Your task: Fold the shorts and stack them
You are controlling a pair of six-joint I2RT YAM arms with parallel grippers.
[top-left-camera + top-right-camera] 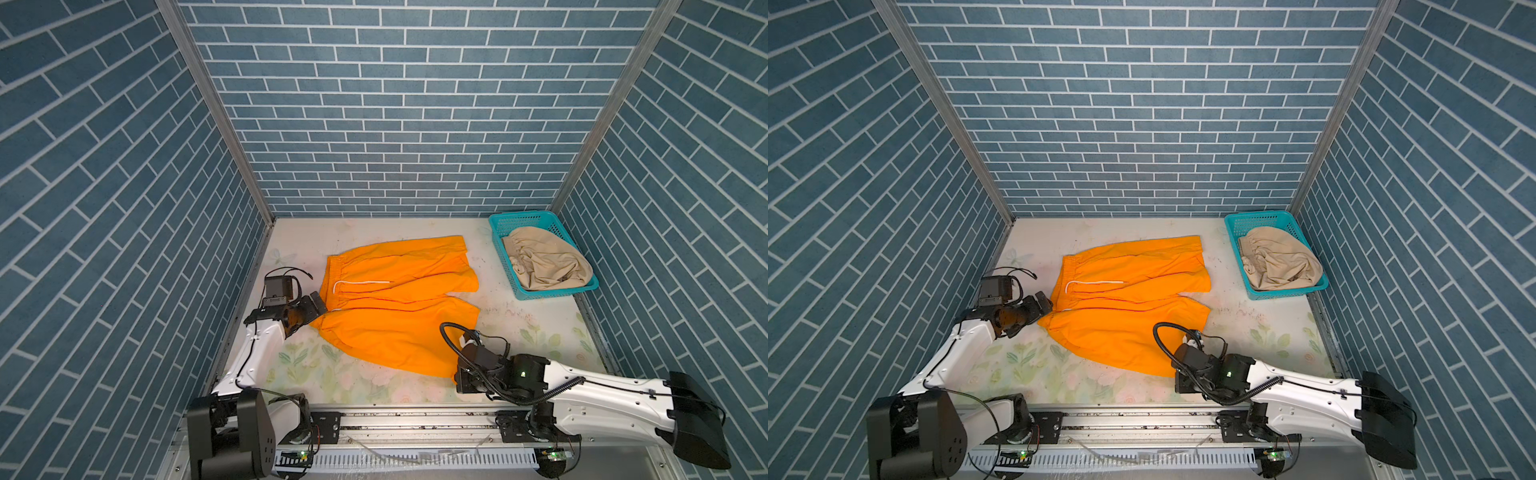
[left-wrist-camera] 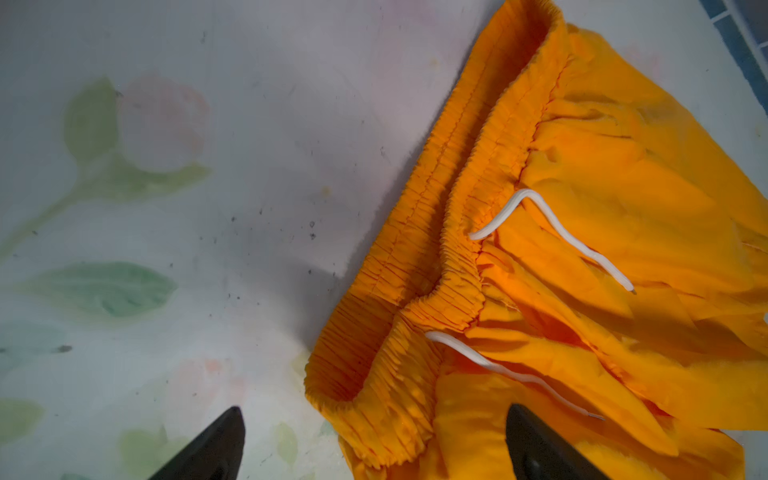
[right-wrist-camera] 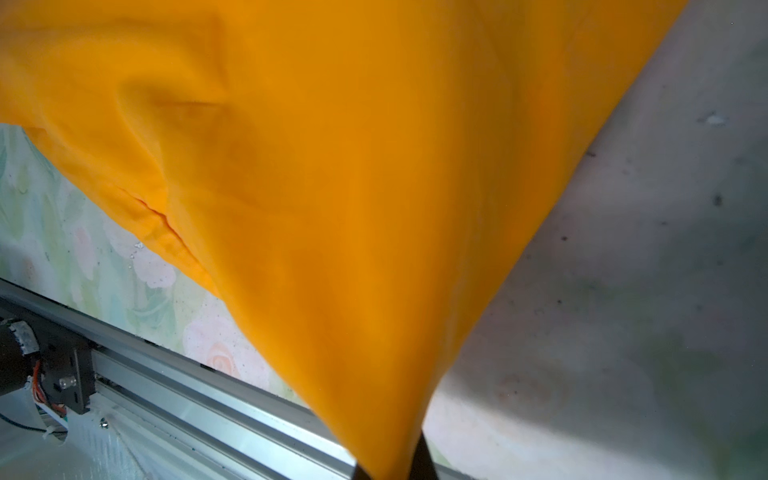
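The shorts' near waistband corner is below the open fingers of my left gripper and nearer my base, so I will next lower my left gripper and pull it slightly back onto that corner.
The orange shorts lie spread on the floral table, waistband to the left, with a white drawstring across them. My left gripper is open at the near waistband corner; one fingertip is over the table, the other over the cloth. My right gripper is shut on the near leg's lower corner, and the orange cloth rises taut from the jaws. The beige shorts sit crumpled in the basket.
A teal perforated basket stands at the back right of the table. Blue brick walls close in the left, back and right sides. An aluminium rail runs along the front edge.
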